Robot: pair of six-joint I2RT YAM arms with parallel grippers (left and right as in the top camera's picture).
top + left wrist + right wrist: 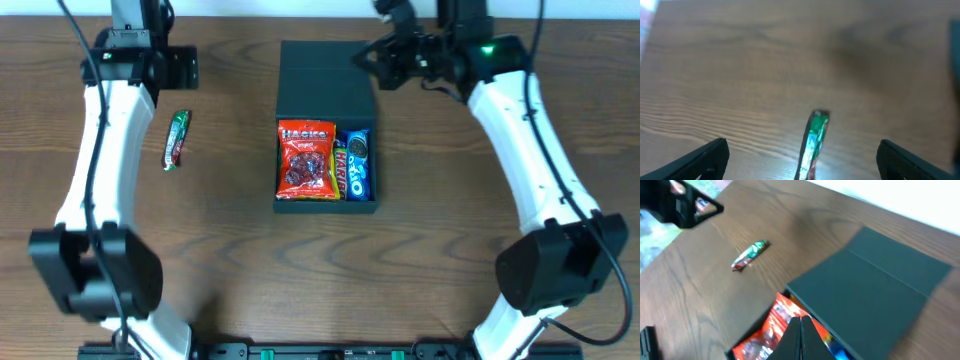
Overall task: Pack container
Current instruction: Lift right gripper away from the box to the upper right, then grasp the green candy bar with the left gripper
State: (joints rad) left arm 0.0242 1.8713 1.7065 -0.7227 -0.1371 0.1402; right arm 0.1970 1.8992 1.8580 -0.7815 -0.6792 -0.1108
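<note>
My left gripper will next move down to the snack bar outside the container, at its far green end (180,121) (818,123).
The dark teal container (284,160) lies open at the table's middle, its flap lid (327,80) folded back flat. Inside are a red Hacks packet (306,160), a Haribo packet on edge (340,170) and a blue Oreo packet (358,163). A green and red snack bar (177,138) lies on the table to the left, also in the left wrist view (812,145) and the right wrist view (750,254). My left gripper (800,160) is open, above and astride the bar. My right gripper (801,325) is shut and empty, raised by the lid's right edge, over the container (875,295).
Brown wooden table (230,260). The left arm (100,150) runs down the left side and the right arm (540,170) down the right side. A pale strip lies past the table's far edge (900,200).
</note>
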